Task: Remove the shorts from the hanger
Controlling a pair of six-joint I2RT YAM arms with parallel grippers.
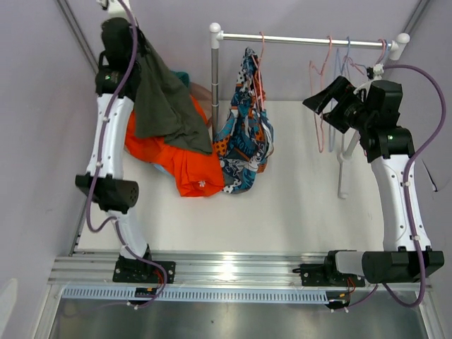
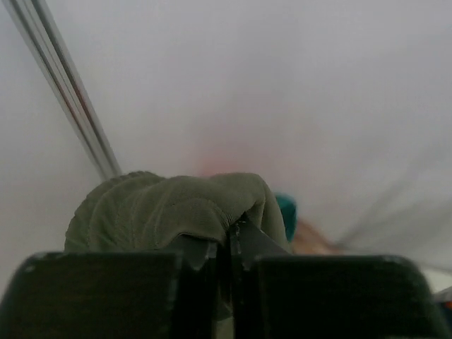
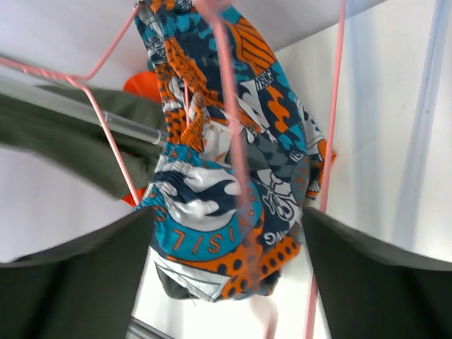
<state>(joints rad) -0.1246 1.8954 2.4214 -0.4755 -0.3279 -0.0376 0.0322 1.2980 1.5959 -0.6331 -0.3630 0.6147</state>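
Note:
Next, my right gripper moves across to the left in the top view, onto the hanger's bare wire [image 1: 260, 81] [image 3: 110, 138] beside the printed shorts.
My left gripper [image 1: 116, 27] is raised at the far left and shut on the olive green shorts [image 1: 166, 99], which hang from it; its fingers pinch the olive cloth [image 2: 169, 208] in the left wrist view. The bright orange shorts [image 1: 185, 161] lie on the table under them, with dark teal cloth [image 1: 182, 76] and a light blue edge [image 1: 159, 169] peeking out. The printed shorts [image 1: 244, 123] hang on a pink hanger [image 1: 261, 49] on the rail. My right gripper [image 1: 323, 103] is open and empty to their right, facing the printed shorts [image 3: 226, 191].
The rack's rail [image 1: 311, 39] spans the back on a grey post [image 1: 215, 78]. Empty pink [image 1: 319, 120] and blue [image 1: 346, 60] hangers hang beside my right gripper. Purple walls close in on both sides. The metal base rail [image 1: 233, 268] runs along the near edge.

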